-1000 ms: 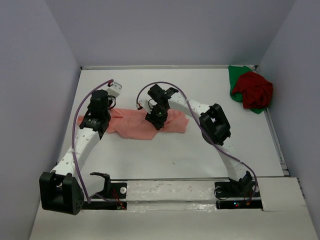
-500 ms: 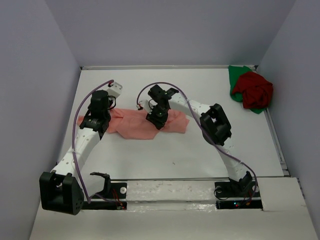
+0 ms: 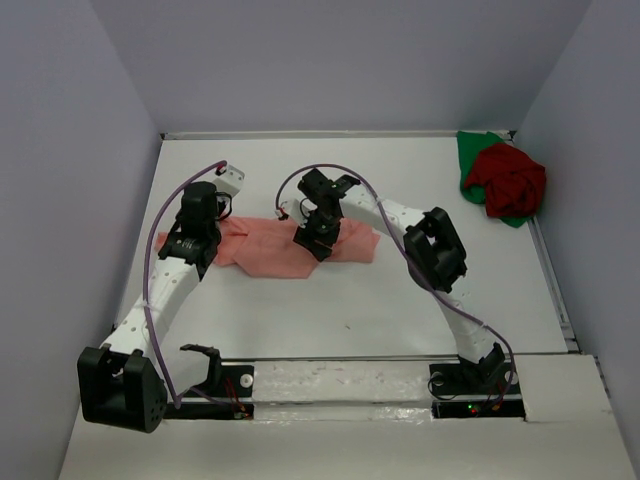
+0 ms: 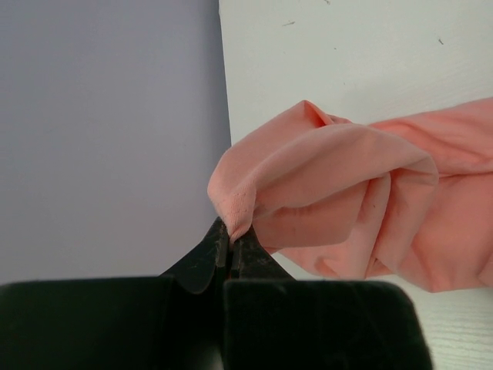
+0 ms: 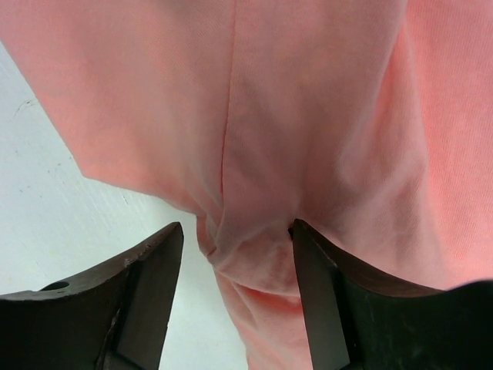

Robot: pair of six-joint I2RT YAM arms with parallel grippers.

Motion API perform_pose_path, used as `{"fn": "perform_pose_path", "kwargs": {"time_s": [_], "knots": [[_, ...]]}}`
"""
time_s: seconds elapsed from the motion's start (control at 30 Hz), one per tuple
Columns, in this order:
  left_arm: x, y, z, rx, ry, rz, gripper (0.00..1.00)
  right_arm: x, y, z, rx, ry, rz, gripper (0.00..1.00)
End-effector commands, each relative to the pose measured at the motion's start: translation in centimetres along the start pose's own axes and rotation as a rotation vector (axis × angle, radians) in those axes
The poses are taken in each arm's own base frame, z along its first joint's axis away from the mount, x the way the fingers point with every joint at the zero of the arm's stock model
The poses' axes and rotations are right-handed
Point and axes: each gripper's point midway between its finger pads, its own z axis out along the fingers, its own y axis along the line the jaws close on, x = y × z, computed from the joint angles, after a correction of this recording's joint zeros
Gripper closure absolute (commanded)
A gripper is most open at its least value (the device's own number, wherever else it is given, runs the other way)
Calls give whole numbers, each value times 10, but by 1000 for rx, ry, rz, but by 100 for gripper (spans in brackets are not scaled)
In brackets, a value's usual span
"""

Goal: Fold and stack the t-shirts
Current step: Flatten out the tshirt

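Observation:
The fold of pink cloth (image 5: 245, 256) is already between the open fingers of my right gripper, so the gripper should keep pointing down there and close both fingers next.
The salmon-pink t-shirt (image 3: 268, 252) lies crumpled in a long band across the middle of the table. My left gripper (image 3: 207, 228) is at its left end, shut on a pinched edge of the cloth (image 4: 239, 208), which rises off the table to the fingertips (image 4: 219, 240). My right gripper (image 5: 235, 248) points down on the shirt's right half (image 3: 318, 236), open. A ridge of pink cloth (image 5: 254, 254) sits between its fingers, against the right one. The dark red t-shirt (image 3: 508, 178) is bunched on the green t-shirt (image 3: 470, 158) in the far right corner.
Grey walls close in the table (image 3: 400, 300) on the left, back and right. The left wall (image 4: 108, 131) is close beside my left gripper. Purple cables (image 3: 152, 260) loop off both arms. The arm bases sit on a white strip (image 3: 340, 385) at the near edge.
The right gripper's jaws stand wider than half a second ago, and it has shifted slightly over the shirt. The left gripper holds the same pinch, and the shirt has barely moved.

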Motion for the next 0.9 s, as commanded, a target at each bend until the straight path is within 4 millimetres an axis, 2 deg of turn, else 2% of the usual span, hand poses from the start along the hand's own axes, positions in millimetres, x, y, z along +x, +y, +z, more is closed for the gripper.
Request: {"fn": "perform_pose_path", "kwargs": {"time_s": [0.0,0.1,0.17,0.37,0.63,0.77,0.87], "knots": [[-15,13,-9,-28,-48,-34,100,-12,5,-31,35,-31,-26,37],[-16,13,-9,-27,-50,-35,100,-15,4,-34,39,-35,-27,42],[-16,13,-9,-26,-48,-33,100,-16,3,-36,42,-38,-29,50],[-14,11,-8,-22,-45,-32,100,-18,2,-38,48,-40,-30,60],[-15,10,-8,-18,-45,-29,100,-19,0,-41,63,-37,-34,60],[-15,10,-8,-16,-41,-29,100,-21,-3,-45,77,-38,-38,53],[-16,10,-8,-16,-42,-28,100,-23,-4,-48,83,-40,-41,52]]}}
